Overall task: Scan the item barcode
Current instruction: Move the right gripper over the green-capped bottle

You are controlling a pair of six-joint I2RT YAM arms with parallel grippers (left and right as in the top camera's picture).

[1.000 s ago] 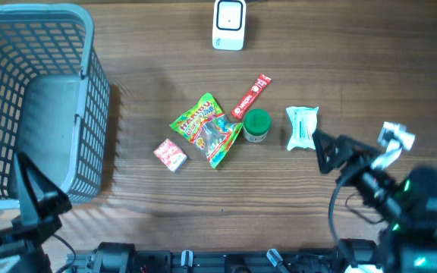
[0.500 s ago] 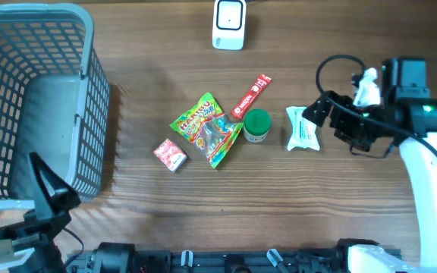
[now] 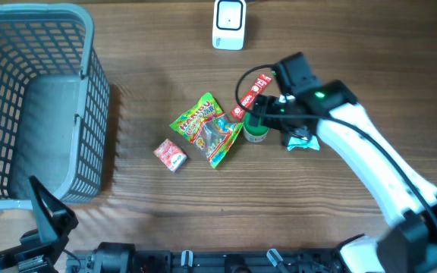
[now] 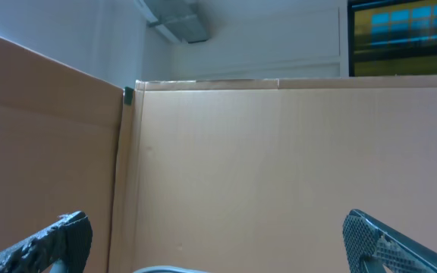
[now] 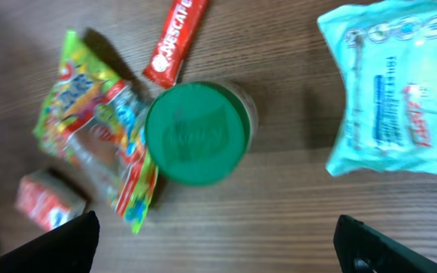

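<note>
My right gripper shifts slightly left in the overhead view toward the upright green-lidded jar [image 3: 256, 124] [image 5: 198, 134] below it next and lowers open fingers around its labelled body.
The items lie mid-table: a green-lidded jar [image 3: 256, 126] [image 5: 196, 134], a pale blue tissue pack [image 3: 303, 141] [image 5: 389, 95], a red sachet [image 3: 250, 96] [image 5: 174, 42], a colourful candy bag [image 3: 205, 129] [image 5: 97, 121] and a small red box [image 3: 171, 155] [image 5: 48, 201]. A white scanner [image 3: 228, 24] stands at the far edge. My right gripper [image 3: 278, 121] [image 5: 218, 250] hovers open above the jar and tissue pack, holding nothing. My left gripper [image 3: 50, 216] [image 4: 218, 250] is open and empty at the near left corner, facing a cardboard wall.
A tall grey-blue mesh basket [image 3: 89, 114] fills the left side of the table. A cardboard partition [image 4: 234, 167] fills the left wrist view. Bare wooden tabletop [image 3: 279, 205] lies in front of the items.
My right arm has swung from the right side in over the jar and tissue pack. The left gripper stayed high at the near left corner. No item has moved.
</note>
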